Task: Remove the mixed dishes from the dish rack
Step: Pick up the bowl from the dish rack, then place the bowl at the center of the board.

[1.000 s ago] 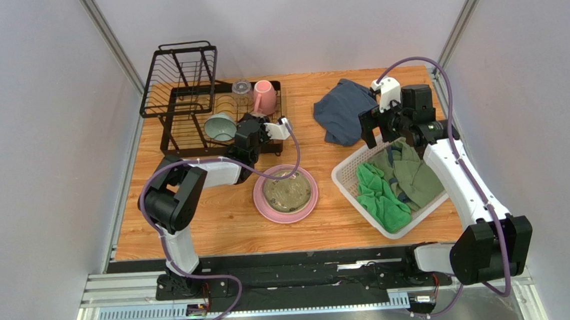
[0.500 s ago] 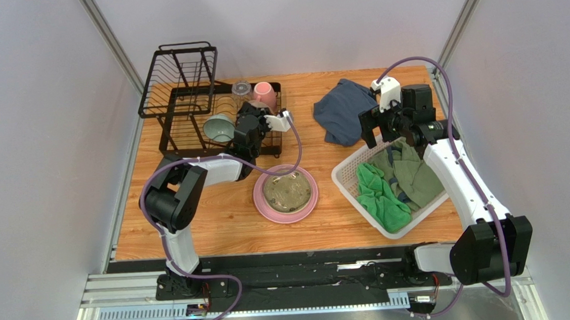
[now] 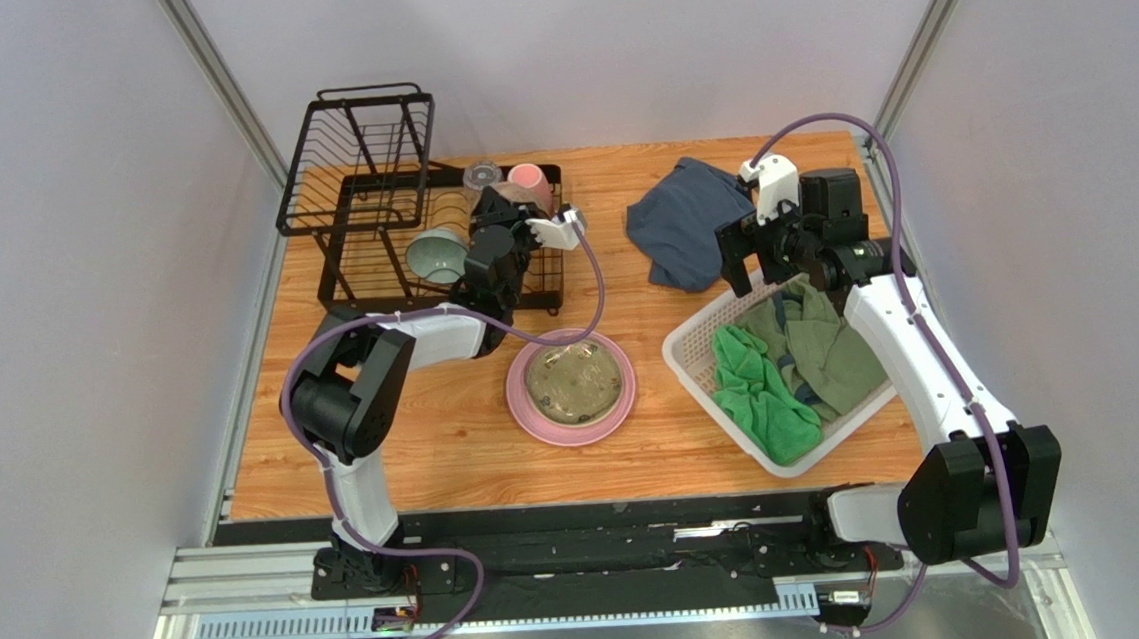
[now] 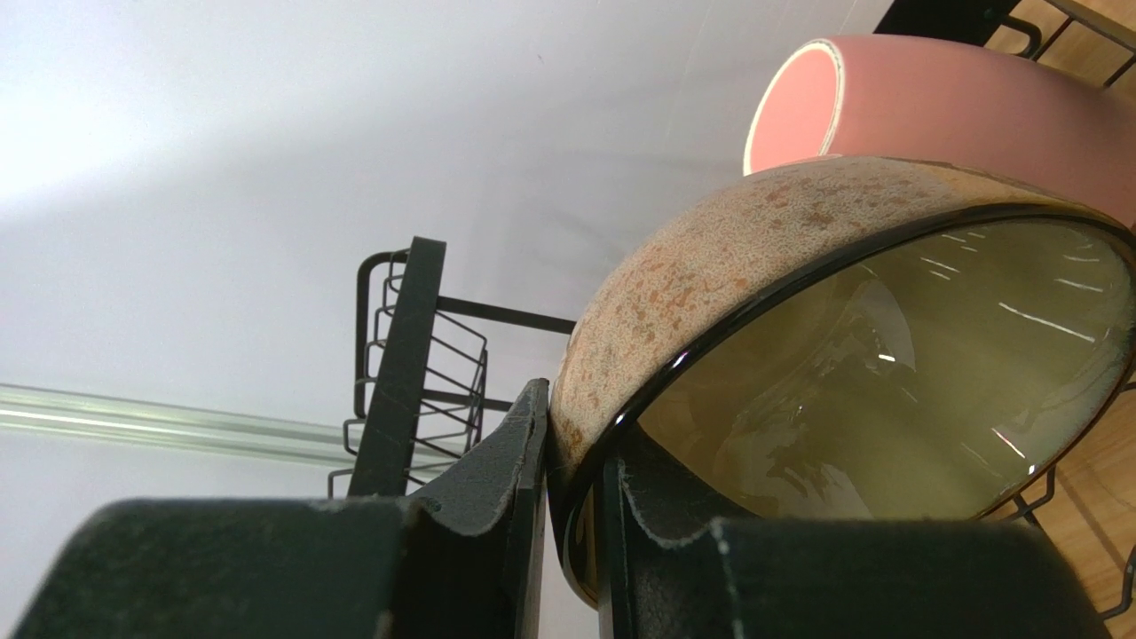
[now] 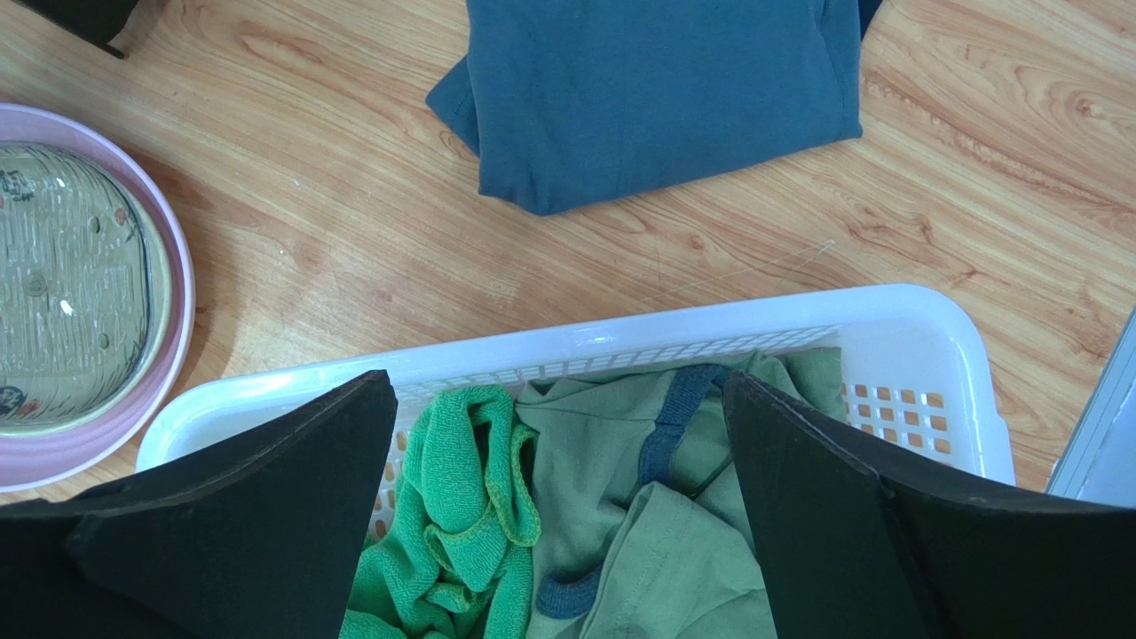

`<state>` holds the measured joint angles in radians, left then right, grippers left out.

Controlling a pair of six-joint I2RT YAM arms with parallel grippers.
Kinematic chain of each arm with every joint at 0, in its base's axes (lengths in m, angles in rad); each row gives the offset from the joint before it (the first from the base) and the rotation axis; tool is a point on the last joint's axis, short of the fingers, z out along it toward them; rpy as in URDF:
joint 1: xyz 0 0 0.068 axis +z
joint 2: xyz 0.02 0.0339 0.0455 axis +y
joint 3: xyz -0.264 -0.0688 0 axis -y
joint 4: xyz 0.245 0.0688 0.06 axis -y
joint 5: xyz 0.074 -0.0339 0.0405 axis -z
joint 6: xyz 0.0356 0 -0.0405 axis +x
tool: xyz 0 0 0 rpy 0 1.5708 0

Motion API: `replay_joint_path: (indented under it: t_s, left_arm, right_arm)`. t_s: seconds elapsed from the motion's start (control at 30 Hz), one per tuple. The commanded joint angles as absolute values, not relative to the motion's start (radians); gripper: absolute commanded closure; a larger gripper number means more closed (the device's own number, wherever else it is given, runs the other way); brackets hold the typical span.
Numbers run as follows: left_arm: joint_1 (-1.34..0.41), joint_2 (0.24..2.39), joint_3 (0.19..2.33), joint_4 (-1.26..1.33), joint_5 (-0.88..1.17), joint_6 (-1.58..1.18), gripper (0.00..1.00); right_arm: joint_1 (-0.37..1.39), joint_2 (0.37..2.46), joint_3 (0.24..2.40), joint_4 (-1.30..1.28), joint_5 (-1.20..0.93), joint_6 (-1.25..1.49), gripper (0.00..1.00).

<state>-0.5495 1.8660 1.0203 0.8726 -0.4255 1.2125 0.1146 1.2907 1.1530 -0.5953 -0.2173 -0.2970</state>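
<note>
I will next move my left gripper back and down to release the bowl on the tabletop beside the pink plate, because the wood there is bare.
My left gripper (image 3: 500,243) hangs over the black dish rack (image 3: 352,282), shut on the rim of the tan-olive bowl (image 4: 747,253). In the left wrist view one finger (image 4: 514,453) presses the speckled outside and the other sits inside the rim. The pink mug (image 4: 934,100) lies just behind the bowl. In the rack I also see the pale teal bowl (image 3: 439,254), the clear glass tumbler (image 3: 483,177) and the pink mug (image 3: 529,184). The large pink plate (image 3: 522,406) lies on the table with a smaller plate (image 3: 574,383) on it. My right gripper (image 5: 558,393) is open above the white basket.
A white lattice basket (image 3: 691,353) with green clothes (image 3: 761,382) stands at the right. A folded blue garment (image 3: 682,222) lies behind it. The rack's raised wire section (image 3: 357,162) stands at the back left. Grey walls close the table's sides.
My left gripper has moved a little toward the back of the rack with the bowl in it. The right arm has barely moved.
</note>
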Motion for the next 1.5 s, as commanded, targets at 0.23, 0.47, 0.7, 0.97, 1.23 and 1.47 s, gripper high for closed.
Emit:
replay_joint_path:
  t_s: [0.23,0.47,0.7,0.97,1.23,1.47]
  left_arm:
    - [-0.555,1.496,1.019,0.610,-0.420,0.979,1.00]
    - [-0.554,1.327,1.121,0.023,-0.338,0.726,1.00]
    - [-0.545,1.212,1.184,-0.369,-0.210,0.578,1.00]
    - [-0.427,1.083,1.100,-0.618,-0.012,0.479,1.00]
    - [-0.353,1.075,1.005,-0.744,0.149,0.489,1.00]
    - [-0.272,1.137,0.960,-0.746,0.262,0.495,1.00]
  right_arm:
    - [0.118,1.289,1.200,-0.607,-0.215,-0.314,0.01]
    - [0.118,1.293,1.203,-0.611,-0.221,-0.316,0.01]
    - [0.127,1.289,1.203,-0.612,-0.222,-0.313,0.01]
    - [0.130,1.278,1.197,-0.603,-0.230,-0.308,0.01]
    - [0.141,1.289,1.198,-0.606,-0.226,-0.305,0.01]
    - [0.143,1.284,1.197,-0.603,-0.229,-0.307,0.01]
